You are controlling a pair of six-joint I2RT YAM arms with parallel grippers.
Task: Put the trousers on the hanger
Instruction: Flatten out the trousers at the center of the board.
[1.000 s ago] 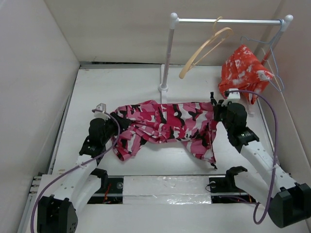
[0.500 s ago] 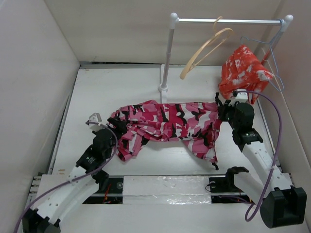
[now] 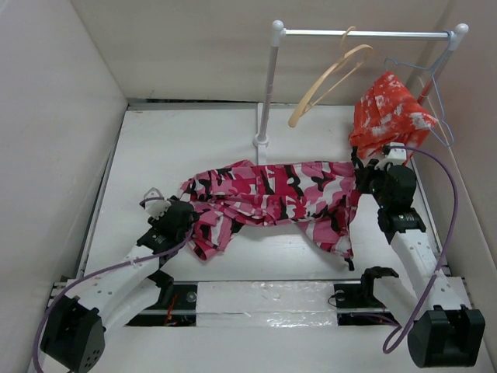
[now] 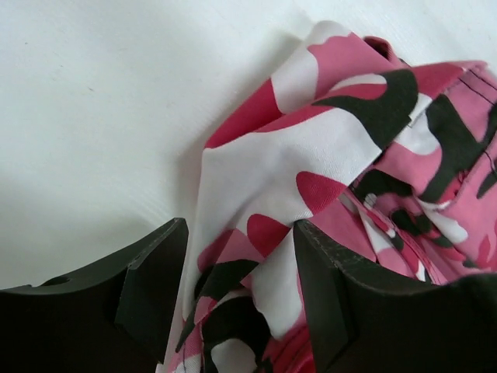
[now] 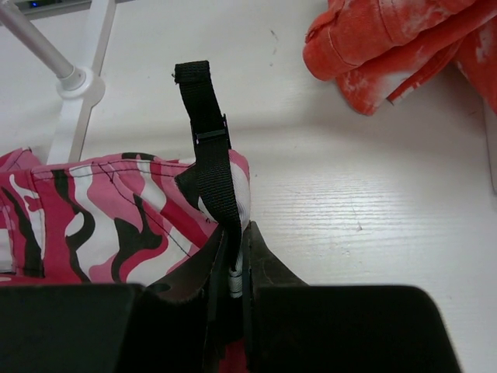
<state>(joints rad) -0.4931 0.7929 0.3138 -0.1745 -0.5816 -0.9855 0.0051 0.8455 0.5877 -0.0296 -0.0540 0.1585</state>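
Observation:
The right gripper raises the trousers' end next, then lowers it and releases the fabric, since the bare tabletop (image 3: 368,207) (image 5: 289,211) beside the trousers lies below the gripper.
The pink, red, white and black camouflage trousers (image 3: 272,194) lie stretched across the table. My left gripper (image 3: 183,215) is at their left end. In the left wrist view its jaws (image 4: 239,268) stand apart with a fold of the trousers (image 4: 311,148) between them. My right gripper (image 3: 362,181) is shut on the right end of the trousers. In the right wrist view (image 5: 237,252) it pinches the fabric (image 5: 116,202) and a black webbing strap (image 5: 208,148). The tan wooden hanger (image 3: 330,76) hangs tilted from the rail, behind and above the trousers.
A white rack stands at the back, with its post (image 3: 268,85) and top rail (image 3: 365,33). A red-orange garment (image 3: 388,115) with white blotches hangs on a thin wire hanger (image 3: 439,105) just behind my right gripper. White walls enclose the table on three sides.
My right gripper has drawn the trousers' right end further right. My left gripper has dropped lower and moved left and nearer along the trousers' left end.

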